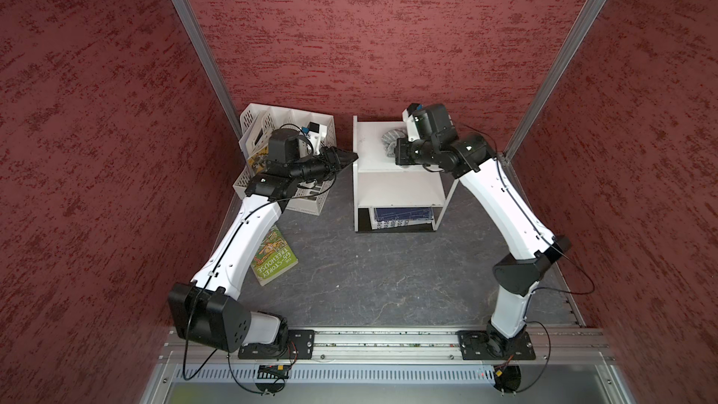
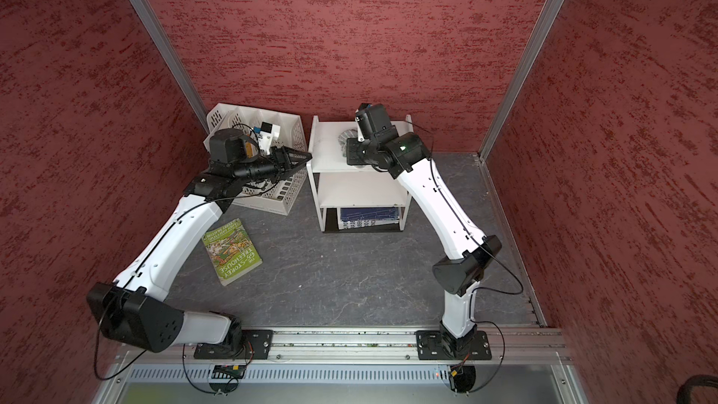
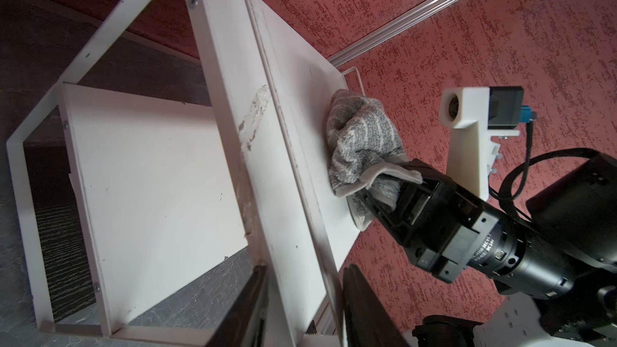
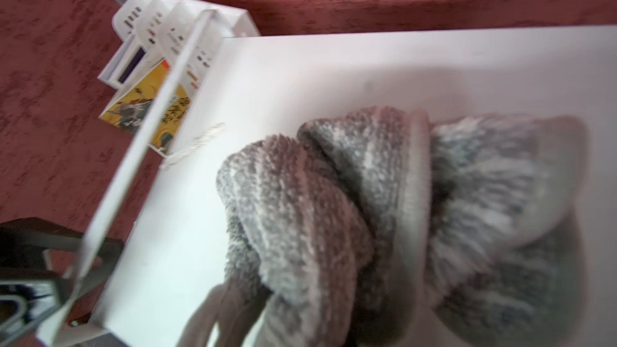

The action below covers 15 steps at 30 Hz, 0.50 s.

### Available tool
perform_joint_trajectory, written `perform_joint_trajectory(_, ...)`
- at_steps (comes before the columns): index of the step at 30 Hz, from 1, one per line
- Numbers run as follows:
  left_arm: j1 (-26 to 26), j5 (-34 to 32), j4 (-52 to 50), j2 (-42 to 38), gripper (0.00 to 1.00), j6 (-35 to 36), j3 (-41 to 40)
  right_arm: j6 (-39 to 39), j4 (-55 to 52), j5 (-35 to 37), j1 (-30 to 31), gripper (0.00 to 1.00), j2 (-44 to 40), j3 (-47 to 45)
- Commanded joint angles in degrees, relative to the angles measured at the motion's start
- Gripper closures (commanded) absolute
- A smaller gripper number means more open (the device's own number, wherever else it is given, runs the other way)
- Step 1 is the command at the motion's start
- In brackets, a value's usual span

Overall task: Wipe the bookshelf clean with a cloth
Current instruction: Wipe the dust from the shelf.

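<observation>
The cloth will come back off the shelf's top board next, as the robot's right hand takes it down to the bare floor in front of the shelf [image 1: 440, 284] and lets go of it where space is clear.
The white bookshelf [image 1: 400, 184] stands at the back of the dark floor. The grey-and-white striped cloth [image 1: 389, 138] lies bunched on its top board. My right gripper [image 3: 384, 191] is shut on the cloth [image 3: 362, 141] and presses it onto that board; the cloth [image 4: 334, 195] hides the fingertips in the right wrist view. My left gripper [image 1: 347, 158] is at the shelf's left side. Its open jaws are at the thin top rail of the side frame [image 3: 233, 101], by the top board's edge. A brownish smear [image 3: 255, 111] marks that board.
A white perforated file rack [image 1: 311, 116] holding books leans behind my left arm. A green paperback [image 1: 274, 258] lies on the floor beside that arm. A blue book [image 1: 402, 216] lies on the shelf's bottom tier. Red walls close in on three sides.
</observation>
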Motion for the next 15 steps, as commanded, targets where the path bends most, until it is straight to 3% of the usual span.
perform_joint_trajectory(1,0.25,-0.03,-1.75,0.83,0.56,1.64,1.41,-0.40,-11.01,6.73,-3.51,0.95,-1.46,-5.60)
perform_joint_trajectory(6,0.51,-0.62,-4.22,0.85,0.50,3.41,2.98,1.56,-9.74,2.06,-3.51,0.95,-3.64,-8.23)
perform_joint_trajectory(15,2.44,-1.07,-8.32,-1.12,0.26,6.26,6.49,2.29,0.37,-10.03,2.32,0.91,-4.67,-9.44)
